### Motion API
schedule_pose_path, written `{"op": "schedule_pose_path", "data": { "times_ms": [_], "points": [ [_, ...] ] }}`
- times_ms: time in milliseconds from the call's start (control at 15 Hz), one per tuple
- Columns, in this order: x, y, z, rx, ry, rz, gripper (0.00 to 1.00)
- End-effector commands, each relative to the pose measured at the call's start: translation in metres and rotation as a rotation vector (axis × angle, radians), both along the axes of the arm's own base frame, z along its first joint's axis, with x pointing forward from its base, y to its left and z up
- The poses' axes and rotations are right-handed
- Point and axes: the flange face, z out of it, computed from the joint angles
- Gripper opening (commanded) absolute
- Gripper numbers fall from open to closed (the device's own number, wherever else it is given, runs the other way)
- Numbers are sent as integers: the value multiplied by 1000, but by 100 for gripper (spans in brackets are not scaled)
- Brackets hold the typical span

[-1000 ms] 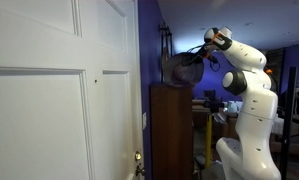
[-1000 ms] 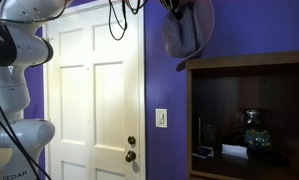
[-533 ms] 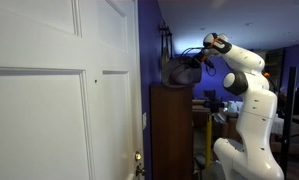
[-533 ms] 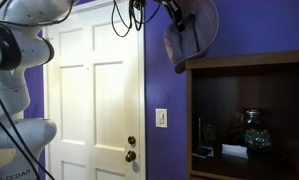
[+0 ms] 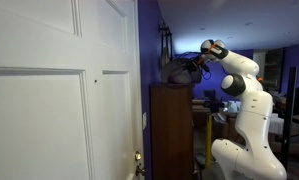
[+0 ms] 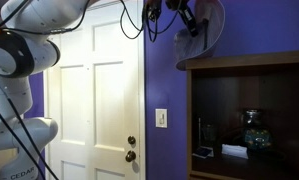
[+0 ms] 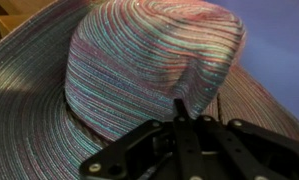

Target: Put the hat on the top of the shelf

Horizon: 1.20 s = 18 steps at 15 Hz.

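Observation:
The shelf's flat top is below and outward of the robot's gripper, so next the gripper needs to move gently outward and slightly down over that top to release the hat there.
The hat is a multicoloured striped soft hat with a wide brim, held just above the flat top of the tall dark wooden shelf. In an exterior view the hat hangs tilted over the shelf's top edge. The wrist view shows its woven crown and brim filling the frame. My gripper is shut on the hat's crown; it also shows in an exterior view and at the bottom of the wrist view, fingers pressed together against the crown.
A white panelled door stands beside the shelf against a purple wall. The door has a brass knob. Inside the shelf sit a glass jar and small items. My cables hang near the door top.
My arm has carried the hat a little lower and slightly across, still over the shelf's top. The gripper stays shut on the crown.

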Motion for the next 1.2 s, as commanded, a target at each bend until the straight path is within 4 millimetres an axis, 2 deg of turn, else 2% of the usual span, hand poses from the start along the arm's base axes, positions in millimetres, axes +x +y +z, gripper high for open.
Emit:
{"op": "schedule_pose_path", "data": {
  "times_ms": [0,267,333,667,1133],
  "points": [
    [1,-2,-1,0,-10,-4,4],
    [3,-7,-4,7,-20,-6,4],
    [3,-7,-3,6,-20,-8,1],
    [15,-26,-20,68,-33,-31,1],
    [26,-50,-36,68,-60,-58,1]
  ]
}}
